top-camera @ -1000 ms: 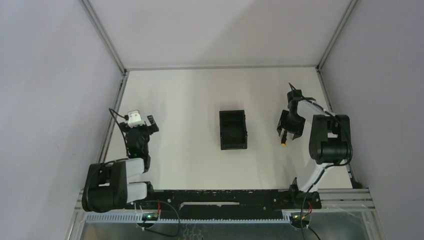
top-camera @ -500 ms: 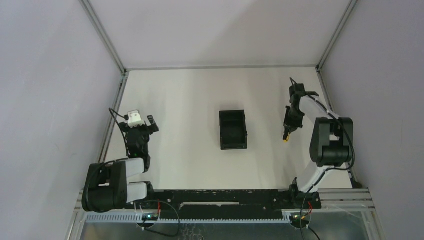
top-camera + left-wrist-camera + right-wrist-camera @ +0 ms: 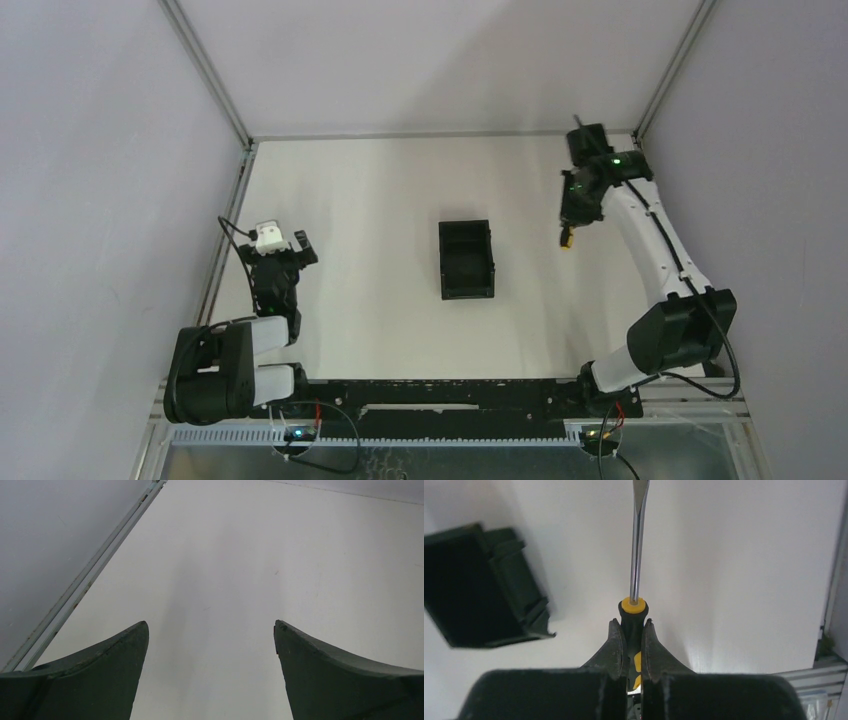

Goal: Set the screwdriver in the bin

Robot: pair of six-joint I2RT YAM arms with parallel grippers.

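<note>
The right gripper goes to the left in the top view next, then down over the bin's open inside to release, since bare table lies below the gripper.
The screwdriver (image 3: 638,545) has a dark handle with yellow accents and a thin metal shaft. My right gripper (image 3: 631,625) is shut on its handle, and the shaft points out ahead of the fingers. From above, the right gripper (image 3: 572,218) hangs over the table's far right, with the screwdriver's yellow end (image 3: 566,240) poking out below it. The black open-top bin (image 3: 444,262) stands at the table's middle, to the left of the held screwdriver, and its wall (image 3: 519,575) shows at the left of the right wrist view. My left gripper (image 3: 211,630) is open over bare table at the left (image 3: 284,250).
Metal frame rails run along the table's left edge (image 3: 85,580) and right edge (image 3: 831,580). Grey walls close in the left, right and far sides. The arm bases and a black rail (image 3: 450,395) line the near edge.
The right gripper closed on the screwdriver on the table, then carried it up and toward the far right corner as the arm stretched out. The left arm stayed still.
</note>
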